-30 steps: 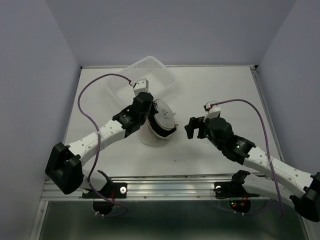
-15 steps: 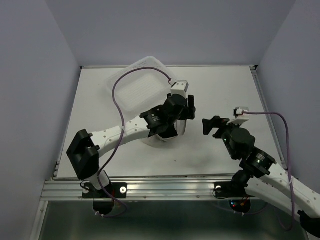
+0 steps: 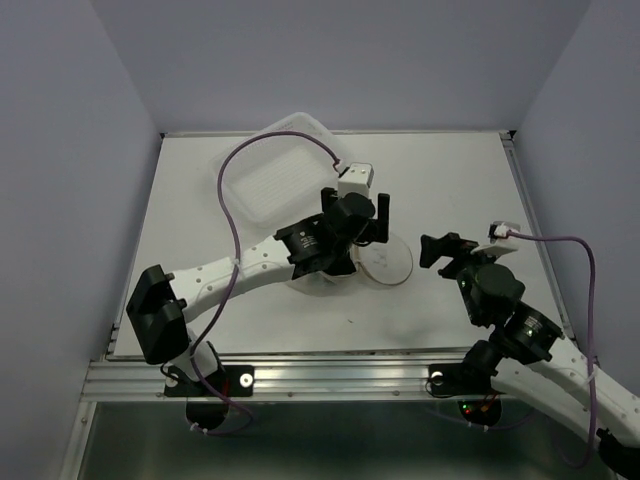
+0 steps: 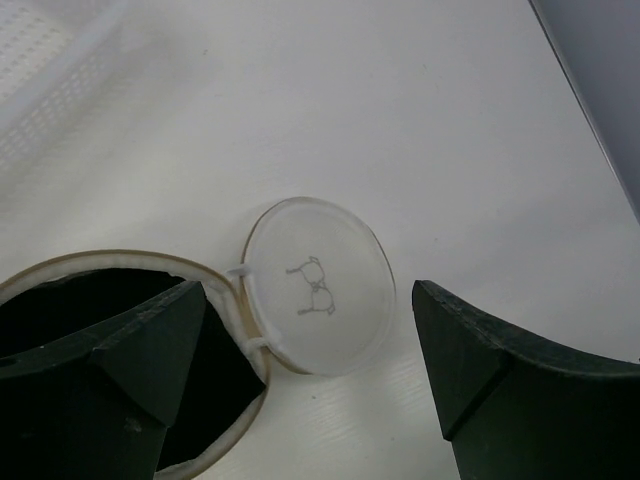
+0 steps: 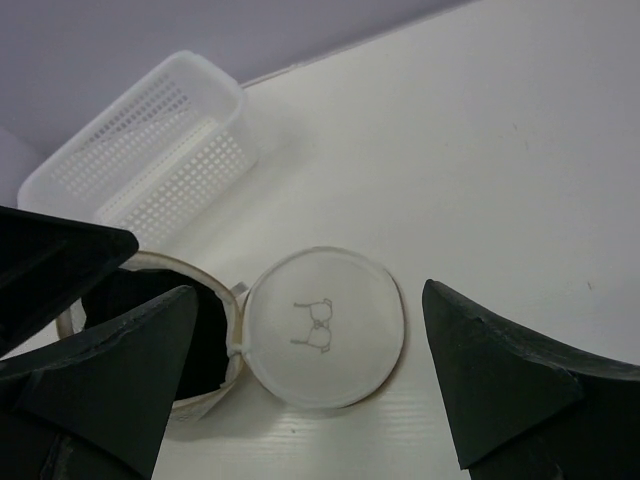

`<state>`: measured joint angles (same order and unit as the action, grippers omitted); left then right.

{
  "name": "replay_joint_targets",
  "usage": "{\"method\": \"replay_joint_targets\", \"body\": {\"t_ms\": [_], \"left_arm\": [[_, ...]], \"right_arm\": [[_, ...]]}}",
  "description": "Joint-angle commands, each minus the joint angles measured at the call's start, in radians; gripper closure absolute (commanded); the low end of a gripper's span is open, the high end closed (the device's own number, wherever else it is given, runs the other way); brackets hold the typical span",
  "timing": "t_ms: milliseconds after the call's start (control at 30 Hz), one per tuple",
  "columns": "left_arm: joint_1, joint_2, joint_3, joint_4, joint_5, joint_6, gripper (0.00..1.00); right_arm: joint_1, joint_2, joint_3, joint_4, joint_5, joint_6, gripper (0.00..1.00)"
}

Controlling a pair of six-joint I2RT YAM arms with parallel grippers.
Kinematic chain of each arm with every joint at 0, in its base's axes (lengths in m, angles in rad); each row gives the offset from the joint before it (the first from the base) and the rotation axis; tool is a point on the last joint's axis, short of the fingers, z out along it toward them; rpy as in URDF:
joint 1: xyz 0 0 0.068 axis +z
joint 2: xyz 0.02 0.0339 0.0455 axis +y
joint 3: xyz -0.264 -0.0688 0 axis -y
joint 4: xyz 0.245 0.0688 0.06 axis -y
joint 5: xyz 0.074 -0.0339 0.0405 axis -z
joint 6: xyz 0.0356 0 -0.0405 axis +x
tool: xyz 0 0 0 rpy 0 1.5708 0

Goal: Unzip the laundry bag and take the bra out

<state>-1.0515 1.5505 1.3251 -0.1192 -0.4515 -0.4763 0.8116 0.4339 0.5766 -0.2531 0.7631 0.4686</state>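
Black shows in the opening, so next my left gripper comes down inside the tan rim (image 4: 130,258) near the lid, onto the black fabric (image 4: 212,376).
The laundry bag (image 5: 150,290) lies unzipped in the middle of the table, its tan rim (image 4: 130,258) around a black inside (image 4: 230,370). Its round lid (image 3: 385,260) with the bra outline lies flat on the table to the right, still joined at the rim, and shows as the lid (image 4: 318,285) and the lid (image 5: 322,325) in the wrist views. No pink of the bra shows; only black is seen in the opening. My left gripper (image 3: 355,212) hangs open above bag and lid, holding nothing (image 4: 310,400). To the right of the lid, my right gripper (image 3: 440,252) is open and empty (image 5: 310,390).
A white plastic basket (image 3: 272,175) stands at the back left, close behind the bag; it also shows as the basket (image 5: 150,150). The left forearm (image 3: 250,265) crosses over the bag's body. The table's right edge (image 3: 530,215) runs beside the right arm.
My left gripper swung right with the lid, then opened and let it go; the lid now lies flat. My right arm drew back to the right, still open.
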Motion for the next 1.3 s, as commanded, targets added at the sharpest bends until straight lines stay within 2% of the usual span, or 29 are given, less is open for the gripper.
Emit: {"method": "replay_joint_targets", "body": {"t_ms": [0,233,433,733,833,967,1133,1167,1233,1267], "left_arm": [[0.016,-0.02,0.022,-0.112,-0.104,0.021,0.04],[0.03,0.109,0.066,-0.241,-0.088,0.027,0.04],[0.03,0.198,0.112,-0.327,-0.141,0.028,0.04],[0.028,0.325,0.158,-0.439,-0.229,-0.013,0.04],[0.031,0.348,0.148,-0.454,-0.236,-0.028,0.08],[0.031,0.361,0.114,-0.433,-0.22,-0.047,0.23],[0.033,0.356,0.086,-0.416,-0.222,-0.062,0.5],[0.033,0.35,0.079,-0.416,-0.225,-0.065,0.6],[0.033,0.342,0.069,-0.41,-0.228,-0.071,0.71],[0.033,0.333,0.057,-0.401,-0.228,-0.071,0.8]], "right_arm": [[0.001,0.07,0.011,0.009,-0.037,0.013,0.0],[0.001,0.215,0.006,0.052,-0.197,0.022,0.0],[0.001,0.292,-0.023,0.104,-0.28,0.045,0.0],[0.001,0.318,-0.072,0.133,-0.254,0.058,0.0],[0.001,0.325,-0.087,0.138,-0.236,0.061,0.0],[0.001,0.351,-0.118,0.156,-0.216,0.073,0.0],[0.001,0.384,-0.138,0.184,-0.202,0.102,0.01],[-0.008,0.388,-0.138,0.184,-0.199,0.105,0.02],[-0.017,0.399,-0.136,0.186,-0.197,0.108,0.03],[-0.034,0.416,-0.136,0.196,-0.212,0.107,0.05]]}}
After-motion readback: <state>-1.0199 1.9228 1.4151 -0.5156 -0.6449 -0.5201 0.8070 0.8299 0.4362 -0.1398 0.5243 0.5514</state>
